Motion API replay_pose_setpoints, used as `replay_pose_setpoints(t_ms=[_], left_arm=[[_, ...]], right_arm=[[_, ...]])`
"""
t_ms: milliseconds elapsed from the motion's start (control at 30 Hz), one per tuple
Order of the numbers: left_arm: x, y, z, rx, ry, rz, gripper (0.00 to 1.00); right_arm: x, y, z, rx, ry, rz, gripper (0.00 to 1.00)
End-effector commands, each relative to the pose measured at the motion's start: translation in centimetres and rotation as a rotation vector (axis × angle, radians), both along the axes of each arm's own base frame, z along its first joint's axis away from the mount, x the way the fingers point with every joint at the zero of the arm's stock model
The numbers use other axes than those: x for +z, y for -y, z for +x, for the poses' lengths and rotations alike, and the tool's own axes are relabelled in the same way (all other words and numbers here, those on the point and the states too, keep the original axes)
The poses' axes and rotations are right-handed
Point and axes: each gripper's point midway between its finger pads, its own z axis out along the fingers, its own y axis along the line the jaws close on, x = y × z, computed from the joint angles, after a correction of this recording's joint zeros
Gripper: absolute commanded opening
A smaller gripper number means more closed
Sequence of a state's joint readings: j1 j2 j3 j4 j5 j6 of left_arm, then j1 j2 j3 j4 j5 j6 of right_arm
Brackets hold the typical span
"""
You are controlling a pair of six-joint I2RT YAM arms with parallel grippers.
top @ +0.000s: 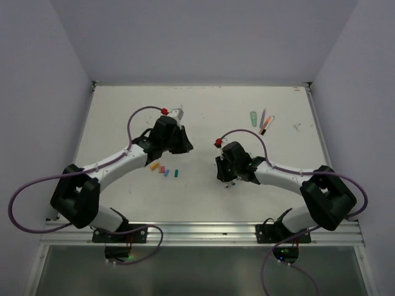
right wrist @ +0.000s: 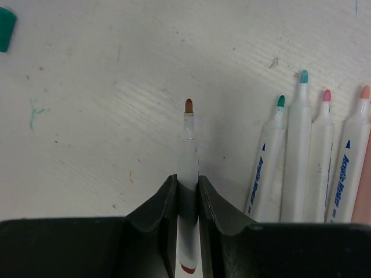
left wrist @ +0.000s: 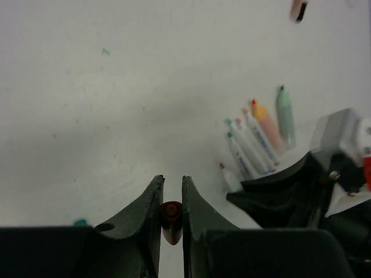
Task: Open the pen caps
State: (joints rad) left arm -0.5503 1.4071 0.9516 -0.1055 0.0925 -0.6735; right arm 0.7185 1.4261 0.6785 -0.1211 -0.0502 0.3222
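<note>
Next, my right gripper moves toward the other uncapped pens and releases the pen beside the green-tipped pen, since the held pen's tip is already bare.
My left gripper (left wrist: 171, 188) is shut on a red pen cap (left wrist: 171, 219) held well above the table; in the top view the left gripper (top: 182, 145) sits left of centre. My right gripper (right wrist: 187, 185) is shut on a white-barrelled pen (right wrist: 188, 153), whose bare brownish-red tip (right wrist: 188, 106) points away from me. From above, the right gripper (top: 227, 179) sits right of centre. Several uncapped pens (right wrist: 301, 150) lie side by side just right of it. Loose caps (top: 163, 170) in orange, pink and teal lie under the left forearm.
A pale green highlighter (left wrist: 284, 116) and an orange one (left wrist: 265, 124) lie beside the white pens (left wrist: 249, 147). More pens (top: 264, 121) rest at the far right of the table. A teal cap (right wrist: 6, 28) lies off to the left. White walls enclose the table.
</note>
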Motion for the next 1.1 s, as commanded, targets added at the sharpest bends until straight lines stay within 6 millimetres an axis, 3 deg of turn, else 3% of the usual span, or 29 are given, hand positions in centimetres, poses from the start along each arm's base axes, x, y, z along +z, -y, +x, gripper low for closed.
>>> replay_pose_setpoints(t_ms=[0, 200, 400, 800, 1067], left_arm=[[-6.6, -0.5, -4.9, -0.096, -0.223, 0.216, 0.0], [-10.6, -0.2, -6.8, -0.127, -0.305, 0.354, 0.0], [-12.7, -1.5, -6.9, -0.1, -0.322, 0.499, 0.0], [-14.9, -3.9, -7.4, -0.07, -0.363, 0.64, 0.05], [-14.9, -4.8, -7.1, -0.044, -0.348, 0.688, 0.2]], right_arm=[[-0.1, 0.8, 1.0, -0.064, -0.004, -0.062, 0.0], [-0.3, 2.1, 1.5, -0.128, 0.0, -0.126, 0.0], [-0.5, 3.5, 1.9, -0.182, 0.013, -0.196, 0.0], [-0.9, 4.0, 2.2, -0.206, 0.011, -0.233, 0.06], [-0.5, 3.4, 2.4, -0.196, 0.019, -0.204, 0.15]])
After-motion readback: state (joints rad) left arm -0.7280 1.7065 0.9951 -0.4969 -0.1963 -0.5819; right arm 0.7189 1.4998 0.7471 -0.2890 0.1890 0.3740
